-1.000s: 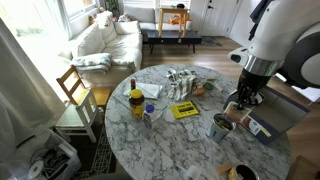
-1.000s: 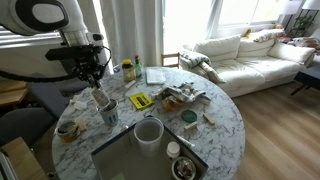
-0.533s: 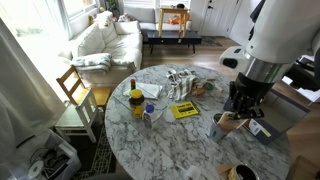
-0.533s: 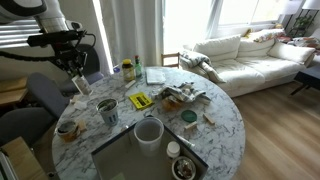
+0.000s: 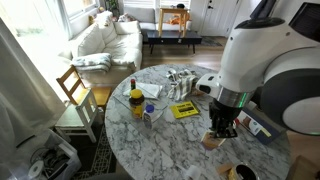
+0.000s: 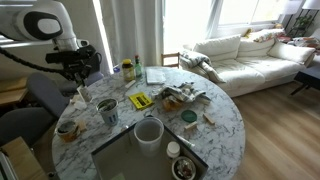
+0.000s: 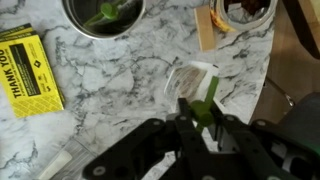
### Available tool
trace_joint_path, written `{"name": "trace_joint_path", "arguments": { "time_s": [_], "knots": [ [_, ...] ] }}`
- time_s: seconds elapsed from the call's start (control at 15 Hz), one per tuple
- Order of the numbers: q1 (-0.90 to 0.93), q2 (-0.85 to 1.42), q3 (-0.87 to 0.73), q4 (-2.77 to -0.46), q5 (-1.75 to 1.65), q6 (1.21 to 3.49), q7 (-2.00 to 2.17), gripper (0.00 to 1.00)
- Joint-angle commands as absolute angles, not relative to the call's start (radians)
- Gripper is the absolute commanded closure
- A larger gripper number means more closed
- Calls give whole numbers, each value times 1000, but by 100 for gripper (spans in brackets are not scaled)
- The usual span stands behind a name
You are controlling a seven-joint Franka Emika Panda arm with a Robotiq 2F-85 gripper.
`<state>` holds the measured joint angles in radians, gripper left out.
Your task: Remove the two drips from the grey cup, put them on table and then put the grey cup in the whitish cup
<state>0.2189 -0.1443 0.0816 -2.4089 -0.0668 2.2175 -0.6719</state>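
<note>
The robot will next bring the pale drip packet (image 7: 195, 78) down with its gripper onto the marble beside the grey cup, and then the gripper will open.
In the wrist view my gripper (image 7: 200, 112) is shut on the green top of a pale drip packet (image 7: 195, 78), which hangs just over the marble table (image 7: 110, 110). The grey cup (image 7: 103, 14) stands beyond it with something green inside. The tan-orange wooden block (image 7: 206, 30) lies on the table between the grey cup and the whitish cup (image 7: 246, 10), which has brown contents. In an exterior view my gripper (image 6: 82, 95) is low beside the grey cup (image 6: 108, 112), with the whitish cup (image 6: 67, 128) nearby. In the other one the arm (image 5: 222, 128) hides the grey cup.
A yellow booklet (image 7: 28, 70) lies left of the gripper. A larger white container (image 6: 148, 132) stands in an open grey box. A yellow-lidded jar (image 5: 136, 99), bottles and loose packets (image 5: 182, 80) crowd the table's far side. A wooden chair (image 5: 75, 88) stands beside the table.
My gripper moved sideways away from the grey cup with the green-topped packet and came down a little. The grey cup stayed in place.
</note>
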Motion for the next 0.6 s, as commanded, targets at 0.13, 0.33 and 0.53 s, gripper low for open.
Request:
{"name": "trace_joint_path", "arguments": {
  "time_s": [0.13, 0.33, 0.53],
  "knots": [
    [187, -17, 88, -2386, 30, 2308, -709, 95],
    [172, 22, 97, -2386, -20, 2357, -661, 95],
    [163, 46, 103, -2379, -36, 2385, -648, 95]
  ]
}}
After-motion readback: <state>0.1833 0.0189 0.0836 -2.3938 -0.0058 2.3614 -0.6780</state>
